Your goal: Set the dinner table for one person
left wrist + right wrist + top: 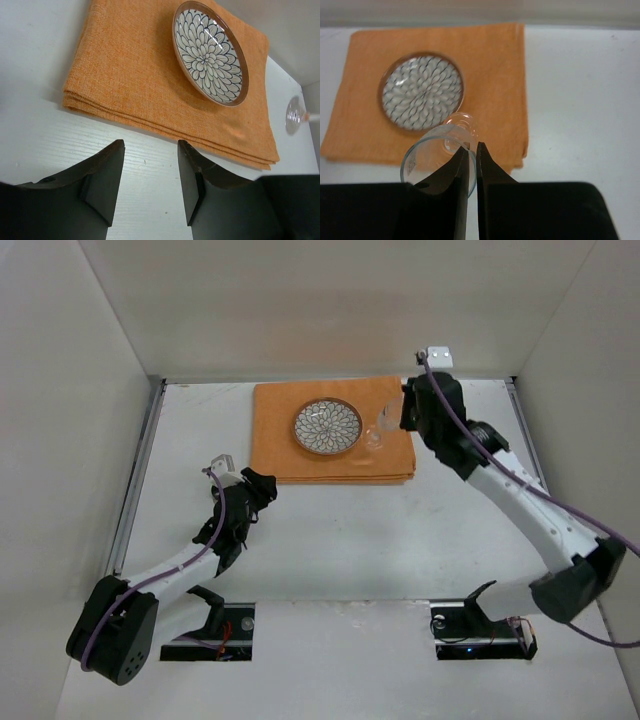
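The glass (380, 430) should next go outward and down in my right gripper to the bare cloth at the mat's far corner, because that cloth is outward and below. My right gripper will let go of the glass's rim there.
The white dinner table (350, 540) carries an orange cloth mat (280, 440) at the back middle, with a round flower-patterned plate (328, 427) on it. My right gripper (395, 420) is shut on the rim of a clear glass (380, 430) and holds it tilted over the mat's right part, just right of the plate. In the right wrist view, the gripper (473, 147) pinches the glass wall (437, 150), one finger inside and one outside. My left gripper (262, 490) is open and empty over bare table in front of the mat; the left wrist view (150, 150) shows nothing between its fingers.
White walls enclose the table on three sides. Thin metal rails (140, 470) run along its left and right edges. A small white bracket (437, 356) sits at the back right. The left wrist view shows the mat (130, 75), plate (210, 52) and glass (294, 114).
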`<state>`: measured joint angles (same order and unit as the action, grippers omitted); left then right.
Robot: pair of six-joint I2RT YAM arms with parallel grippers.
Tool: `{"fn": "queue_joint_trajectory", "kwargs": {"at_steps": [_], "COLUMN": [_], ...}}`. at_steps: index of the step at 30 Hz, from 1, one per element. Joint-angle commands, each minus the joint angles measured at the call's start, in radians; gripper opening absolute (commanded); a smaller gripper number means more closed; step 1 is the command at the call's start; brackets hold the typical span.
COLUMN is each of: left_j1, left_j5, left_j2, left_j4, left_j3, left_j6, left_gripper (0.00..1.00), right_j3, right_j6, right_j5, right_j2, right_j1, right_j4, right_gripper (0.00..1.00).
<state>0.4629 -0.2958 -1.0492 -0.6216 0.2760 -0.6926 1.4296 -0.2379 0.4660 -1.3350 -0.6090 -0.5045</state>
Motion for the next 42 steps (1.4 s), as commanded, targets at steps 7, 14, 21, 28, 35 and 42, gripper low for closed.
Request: {"fn": "queue_joint_trajectory", "kwargs": {"at_steps": [7, 14, 21, 28, 35, 42], "left_j1": [-0.002, 0.004, 0.015, 0.015, 0.012, 0.009], "left_j5": [-0.014, -0.014, -0.016, -0.016, -0.016, -0.016], "left_j2": [0.021, 0.017, 0.009, 0.006, 0.0, -0.008], "left_j4": [-0.038, -0.04, -0.041, -0.041, -0.041, -0.041], "left_j3": [0.009, 0.009, 0.015, 0.014, 0.014, 0.015], "left_j6": [0.002, 0.001, 0.007, 0.002, 0.001, 0.001], "left_gripper": [0.45, 0.45, 0.45, 0.45, 0.45, 0.45], "right_j3": [0.408, 0.649, 0.804, 0.923, 0.991, 1.049], "right_j6": [0.052, 0.055, 0.071, 0.08, 0.081, 0.072], "right_j5": [-0.029, -0.026, -0.02, -0.029, -0.03, -0.049], "right_j2": [-0.4, -0.614, -0.757, -0.874, -0.94, -1.023], "right_j1": [0.197, 0.243, 0.254, 0.257, 0.265, 0.268], "right_j4": [0.161, 0.1, 0.043, -0.046, -0.092, -0.111], "right_gripper": [0.03, 0.02, 0.03, 0.03, 0.04, 0.17]}}
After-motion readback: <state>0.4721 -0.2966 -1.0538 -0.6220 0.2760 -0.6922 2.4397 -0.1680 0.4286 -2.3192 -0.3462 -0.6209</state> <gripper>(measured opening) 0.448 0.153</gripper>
